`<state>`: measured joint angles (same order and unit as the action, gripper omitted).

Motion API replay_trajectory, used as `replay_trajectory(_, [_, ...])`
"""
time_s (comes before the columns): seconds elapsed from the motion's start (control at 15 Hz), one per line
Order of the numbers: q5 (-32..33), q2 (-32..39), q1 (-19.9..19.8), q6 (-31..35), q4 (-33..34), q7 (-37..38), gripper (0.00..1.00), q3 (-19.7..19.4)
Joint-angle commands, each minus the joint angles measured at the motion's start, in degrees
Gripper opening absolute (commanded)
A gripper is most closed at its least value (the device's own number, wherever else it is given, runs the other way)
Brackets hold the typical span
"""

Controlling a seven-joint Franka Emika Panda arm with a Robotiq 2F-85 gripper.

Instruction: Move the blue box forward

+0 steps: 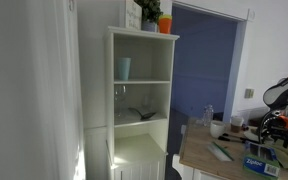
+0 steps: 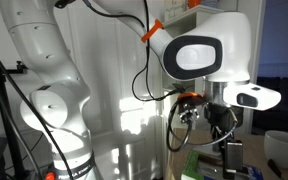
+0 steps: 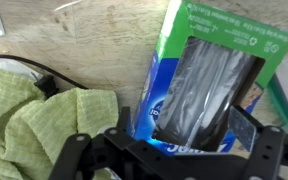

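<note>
My gripper has one finger over the box's side, and the box sits tilted. So my gripper should turn a little, move toward the green cloth and go down onto the box's upper edge there.
The blue box lies flat on the wooden table. It has a green top end, white printing and a dark shiny window on its face. In the wrist view it sits tilted, directly under my gripper. The fingers stand at its left and right edges, and the right finger overlaps the box's edge. The jaws are spread wide and I see no grip on it. In an exterior view the box lies near the table's front edge with the gripper just above it. The gripper also hangs down in an exterior view.
A crumpled green cloth and a black cable lie just left of the box. A tall white shelf cabinet holds a pale blue cup. White cups and a dark strip are on the table.
</note>
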<state>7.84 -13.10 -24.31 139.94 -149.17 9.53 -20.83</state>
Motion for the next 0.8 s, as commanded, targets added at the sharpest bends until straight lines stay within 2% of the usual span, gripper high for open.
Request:
replay_trajectory(0.0, [1.89,6.66,-2.17,1.09,1.81,10.72,1.0,1.33])
replay_trajectory(0.07, [0.31,3.6,-0.99,1.41,0.28,5.51,1.0,0.54])
replay_trajectory(0.27, [0.39,6.65,-0.92,1.41,1.16,8.6,1.0,0.29])
replay_trajectory(0.73, [1.33,9.74,-1.22,0.59,2.52,10.19,1.0,0.02])
